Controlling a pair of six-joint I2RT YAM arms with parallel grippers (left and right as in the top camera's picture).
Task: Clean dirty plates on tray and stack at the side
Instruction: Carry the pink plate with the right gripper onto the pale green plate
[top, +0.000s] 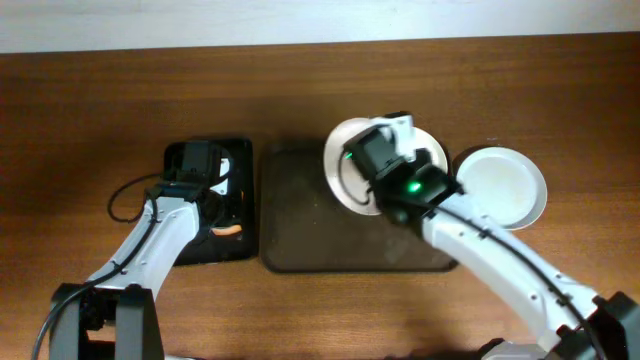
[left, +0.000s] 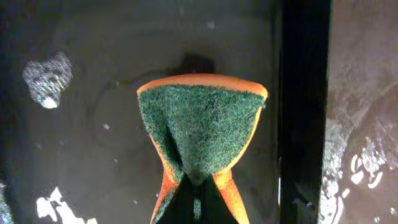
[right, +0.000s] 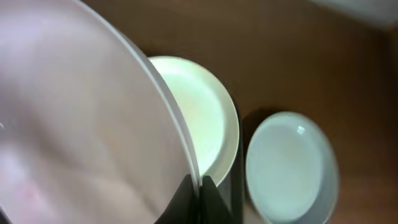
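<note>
I need to lower my left gripper a little inside the black basin and let go of the sponge on the basin's wet bottom, as it hangs within the basin's sides.
My right gripper (right: 200, 186) is shut on the rim of a white plate (right: 81, 118) and holds it tilted over the brown tray (top: 300, 225). In the overhead view this plate (top: 342, 170) is over the tray's back middle, partly under my right wrist (top: 385, 160). A second cream plate (right: 208, 121) lies below it. Another white plate (top: 505, 185) rests on the table right of the tray and also shows in the right wrist view (right: 292, 165). My left gripper (left: 199, 208) is shut on a green-and-orange sponge (left: 199, 127) inside the black basin (top: 180, 250).
The basin's floor (left: 93, 143) is wet, with foam patches. Its right wall (left: 305, 93) stands between the sponge and the wet tray (left: 367, 124). My left arm's black cable (top: 125, 195) loops in the air left of the basin.
</note>
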